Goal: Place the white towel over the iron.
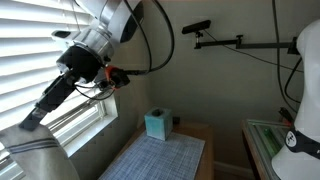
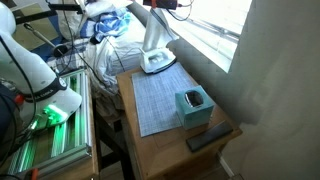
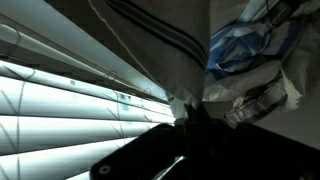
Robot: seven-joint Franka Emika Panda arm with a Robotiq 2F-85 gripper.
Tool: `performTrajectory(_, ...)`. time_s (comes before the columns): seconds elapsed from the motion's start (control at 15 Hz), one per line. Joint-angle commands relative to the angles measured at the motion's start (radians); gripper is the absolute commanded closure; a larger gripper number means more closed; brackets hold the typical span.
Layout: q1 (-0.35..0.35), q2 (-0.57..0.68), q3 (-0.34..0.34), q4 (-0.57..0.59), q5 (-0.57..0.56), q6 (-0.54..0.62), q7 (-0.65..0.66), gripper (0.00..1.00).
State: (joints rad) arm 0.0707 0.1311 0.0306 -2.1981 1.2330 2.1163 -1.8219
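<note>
I should next turn my gripper downward and lower it to let go of the fold of the towel over the placemat's end beside the iron [image 2: 156, 64], because the towel is still held up high and has to come down across the iron to cover it.
The white towel [image 1: 42, 156] with dark stripes hangs from my gripper [image 1: 36, 116] at the window end of the table. In an exterior view the towel [image 2: 157, 30] drops from the top edge onto the white iron [image 2: 156, 64], which stands on the table's far end with its lower part showing. The gripper itself is cut off at the top there. In the wrist view the striped towel [image 3: 160, 40] runs up from my dark fingers [image 3: 195, 112], which are shut on it. The iron is hidden in the wrist view.
A teal tissue box [image 2: 193, 106] stands by a grey placemat [image 2: 158, 96] on the wooden table [image 2: 150, 150], with a black remote [image 2: 210, 138] near the front corner. Window blinds [image 1: 40, 60] are close beside the arm. A heap of clothes [image 2: 110, 30] lies beyond the iron.
</note>
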Motion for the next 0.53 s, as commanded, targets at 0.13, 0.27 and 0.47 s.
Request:
performTrajectory(0.13,-0.028,0.006,-0.015,-0.043,-0.071,0.079,-0.023,0.99)
performTrajectory(0.27,-0.045,-0.021,-0.028,-0.084,-0.148,0.059,-0.033,0.99)
performTrajectory(0.47,-0.07,-0.05,-0.045,-0.137,-0.26,0.062,-0.055,0.99)
